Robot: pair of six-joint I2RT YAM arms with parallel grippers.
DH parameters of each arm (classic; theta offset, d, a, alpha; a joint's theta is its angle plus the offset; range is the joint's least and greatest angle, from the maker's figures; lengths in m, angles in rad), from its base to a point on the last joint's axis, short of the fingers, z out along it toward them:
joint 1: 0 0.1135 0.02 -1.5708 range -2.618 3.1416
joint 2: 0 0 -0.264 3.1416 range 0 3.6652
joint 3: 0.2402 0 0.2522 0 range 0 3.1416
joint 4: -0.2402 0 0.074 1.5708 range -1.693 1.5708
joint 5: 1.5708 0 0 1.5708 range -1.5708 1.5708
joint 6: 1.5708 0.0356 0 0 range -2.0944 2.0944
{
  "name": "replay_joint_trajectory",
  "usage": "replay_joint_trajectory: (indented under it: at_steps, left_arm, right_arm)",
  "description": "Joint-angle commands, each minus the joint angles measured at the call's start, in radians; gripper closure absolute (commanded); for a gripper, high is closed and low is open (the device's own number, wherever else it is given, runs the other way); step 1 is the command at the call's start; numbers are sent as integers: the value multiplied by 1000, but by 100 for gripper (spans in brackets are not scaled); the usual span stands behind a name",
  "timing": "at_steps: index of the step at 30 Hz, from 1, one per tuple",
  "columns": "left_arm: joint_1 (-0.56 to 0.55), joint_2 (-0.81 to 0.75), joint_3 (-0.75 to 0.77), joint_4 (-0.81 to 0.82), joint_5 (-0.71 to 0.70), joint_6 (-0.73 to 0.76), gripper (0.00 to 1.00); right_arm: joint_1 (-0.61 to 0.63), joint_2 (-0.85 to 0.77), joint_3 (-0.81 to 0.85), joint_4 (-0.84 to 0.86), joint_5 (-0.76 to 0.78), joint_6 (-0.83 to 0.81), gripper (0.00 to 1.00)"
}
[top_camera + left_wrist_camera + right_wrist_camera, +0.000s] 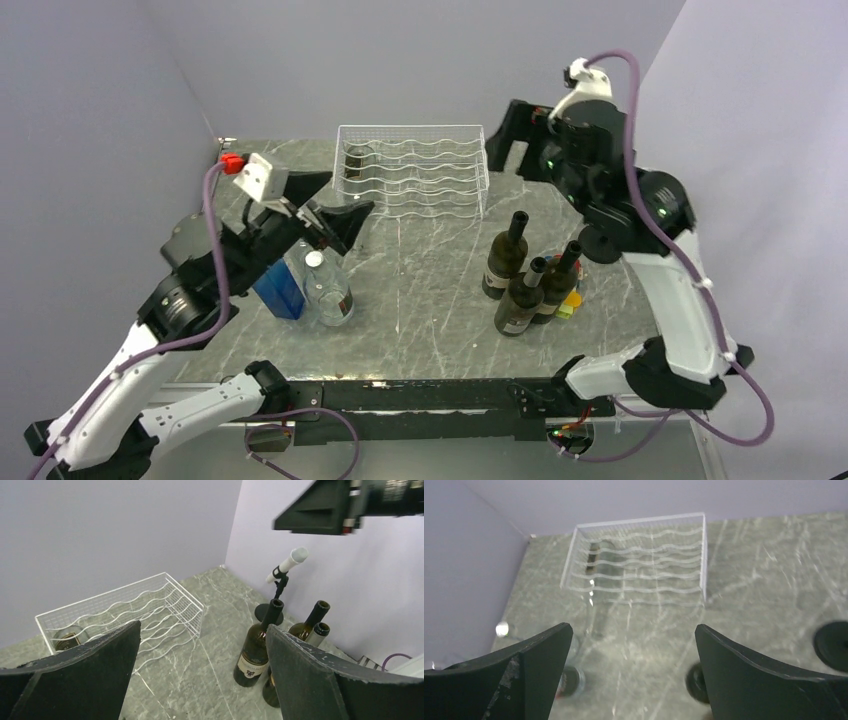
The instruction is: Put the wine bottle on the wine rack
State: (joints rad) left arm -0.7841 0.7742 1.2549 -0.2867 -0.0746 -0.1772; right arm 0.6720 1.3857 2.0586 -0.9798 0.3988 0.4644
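The front bottle's grey neck (pixel 535 272) is below my right gripper, closer to my base, so the gripper moves back and down onto it next.
The white wire wine rack (pixel 412 170) stands at the back of the table, with one dark bottle (pixel 353 160) lying in its leftmost cradle. Three dark wine bottles stand upright together right of centre; the tallest (pixel 505 262) is nearest the rack, the other two (pixel 520 300) (pixel 560 285) just in front of it. My left gripper (pixel 350 228) hangs open and empty left of centre, facing the bottles (pixel 256 650). High by the rack's right end, my right gripper (pixel 506 160) is open and empty, looking down on the rack (pixel 639 560).
A clear plastic water bottle (pixel 325 285) and a blue box (pixel 280 290) stand under my left arm. A black round stand (pixel 600 245) with a white tube (pixel 290 562) is behind the bottles. Small coloured blocks (pixel 570 305) lie beside them. Walls close in at the back and both sides.
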Motion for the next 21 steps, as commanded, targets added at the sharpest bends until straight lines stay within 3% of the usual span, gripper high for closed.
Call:
replay_joint_trajectory:
  at_steps: [1, 6, 13, 16, 21]
  left_arm:
    - [2, 46, -14, 120, 44, -7, 1]
    - [2, 101, -24, 181, 128, -19, 1]
    - [1, 135, -49, 232, 124, -39, 1]
    - [1, 148, -42, 234, 142, -33, 1]
    - [2, 147, -59, 243, 146, -18, 1]
  right_arm:
    - [-24, -38, 11, -345, 9, 33, 0]
    - [-28, -106, -85, -480, -57, 41, 0]
    - [-47, -278, -437, -409, -183, 97, 1]
    - [-48, -290, -496, -428, -158, 137, 6]
    - [-48, -309, -547, -421, -128, 152, 24]
